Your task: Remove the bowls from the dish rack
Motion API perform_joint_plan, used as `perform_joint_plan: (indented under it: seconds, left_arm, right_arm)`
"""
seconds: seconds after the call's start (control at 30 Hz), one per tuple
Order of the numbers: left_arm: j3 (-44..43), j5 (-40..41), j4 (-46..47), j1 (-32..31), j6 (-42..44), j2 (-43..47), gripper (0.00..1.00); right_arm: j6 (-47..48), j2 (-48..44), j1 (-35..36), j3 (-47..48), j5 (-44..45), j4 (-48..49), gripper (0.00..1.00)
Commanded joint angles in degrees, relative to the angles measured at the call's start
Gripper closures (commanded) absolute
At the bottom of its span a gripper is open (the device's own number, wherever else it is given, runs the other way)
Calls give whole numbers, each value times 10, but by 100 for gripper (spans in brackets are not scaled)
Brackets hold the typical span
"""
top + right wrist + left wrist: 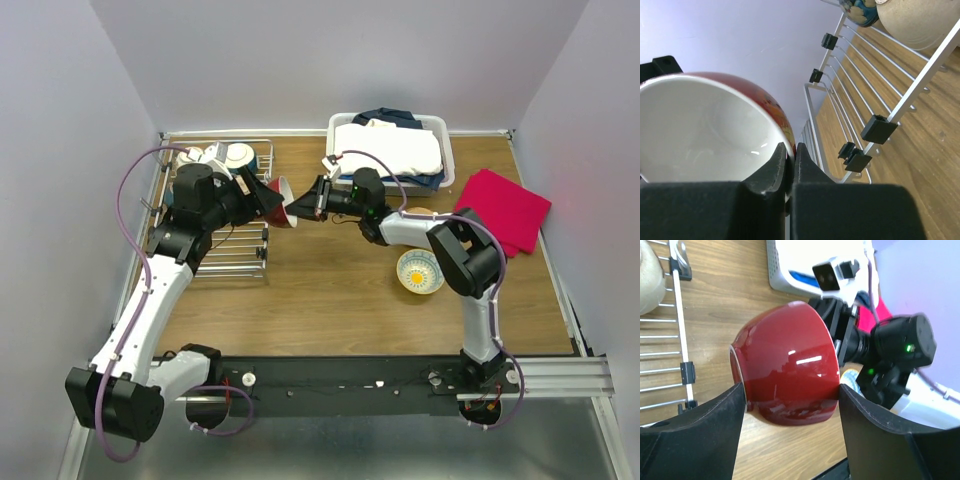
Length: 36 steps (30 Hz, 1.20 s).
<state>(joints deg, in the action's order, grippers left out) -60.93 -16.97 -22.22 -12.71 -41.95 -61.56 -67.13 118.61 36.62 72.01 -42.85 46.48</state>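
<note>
I should lower the bowl with my right gripper to the open tabletop below by the basket, to the right in the top view, turn it upright and let it go.
A red bowl (279,204) with a white inside hangs in the air just right of the dish rack (240,258), between both grippers. My left gripper (262,195) spans it from foot to rim, both fingers touching the bowl (785,375). My right gripper (303,206) is shut on its rim (715,125), one finger inside and one outside. Bowls remain at the far end of the rack: a cream one (240,154) and patterned ones (212,156). A flower-patterned bowl (419,271) stands on the table by the right arm.
A white laundry basket (445,130) with folded clothes stands at the back middle. A red cloth (505,210) lies at the right. The rack's rim with black clips (875,127) is close beside the right gripper.
</note>
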Motion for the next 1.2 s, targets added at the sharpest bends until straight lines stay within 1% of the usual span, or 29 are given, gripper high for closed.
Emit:
perform_joint_plan:
  seconds: [0.0, 0.03, 0.07, 0.13, 0.17, 0.2, 0.23, 0.27, 0.3, 0.33, 0.37, 0.4, 0.43, 0.5, 0.53, 0.63, 0.7, 0.83, 1.0, 1.07, 1.17]
  left_arm:
    - [2, 12, 16, 1, 31, 26, 38]
    - [0, 28, 10, 1, 39, 29, 34]
    - [-2, 38, -4, 1, 47, 31, 27]
    - [-5, 67, -17, 1, 72, 37, 20]
    - [-7, 76, -27, 1, 82, 38, 14]
    - [-9, 85, -34, 1, 91, 41, 9]
    - [-10, 97, -38, 1, 109, 46, 5]
    - [-11, 117, -49, 1, 117, 48, 1]
    - [-13, 128, -55, 1, 126, 51, 1]
    - [-14, 140, -58, 1, 148, 57, 1]
    - [-14, 162, -69, 1, 156, 59, 1]
    - [-14, 165, -74, 1, 165, 62, 1]
    - [-13, 188, -77, 1, 174, 67, 1]
    - [-11, 221, -92, 1, 199, 72, 1]
    - [-11, 235, -94, 1, 205, 79, 1]
    - [-5, 276, -108, 1, 233, 86, 1]
    - [-2, 289, -115, 1, 251, 88, 1]
    - [3, 308, -121, 1, 262, 93, 1]
    - [14, 308, -118, 1, 261, 92, 1]
    - [17, 308, -117, 1, 260, 89, 1]
    - [23, 309, -114, 1, 261, 87, 1]
  right_arm:
    - [63, -26, 8, -12, -8, -12, 99]
    - [73, -31, 8, -13, -2, -36, 99]
    - [84, -42, 7, -17, 0, -47, 99]
    - [121, -55, 7, -20, 14, -91, 99]
    - [136, -71, 7, -22, 22, -110, 99]
    - [170, -79, 7, -24, 30, -132, 99]
    - [190, -88, 7, -24, 53, -181, 99]
    - [209, -96, 7, -24, 67, -208, 99]
    - [245, -114, 6, -26, 81, -234, 99]
    - [260, -123, 5, -25, 111, -284, 99]
    - [275, -129, 2, -24, 126, -310, 99]
    - [299, -145, -1, -25, 142, -335, 99]
    - [311, -153, -7, -26, 174, -380, 99]
    - [352, -169, -13, -25, 212, -431, 99]
    - [365, -182, -18, -20, 259, -490, 99]
    - [407, -202, -36, -18, 341, -574, 99]
    - [416, -209, -52, -28, 358, -600, 99]
    - [427, -225, -109, -55, 388, -638, 99]
    - [452, -211, -132, -49, 425, -676, 99]
    - [456, -203, -138, -46, 454, -685, 99]
    - [460, -189, -141, -40, 462, -689, 99]
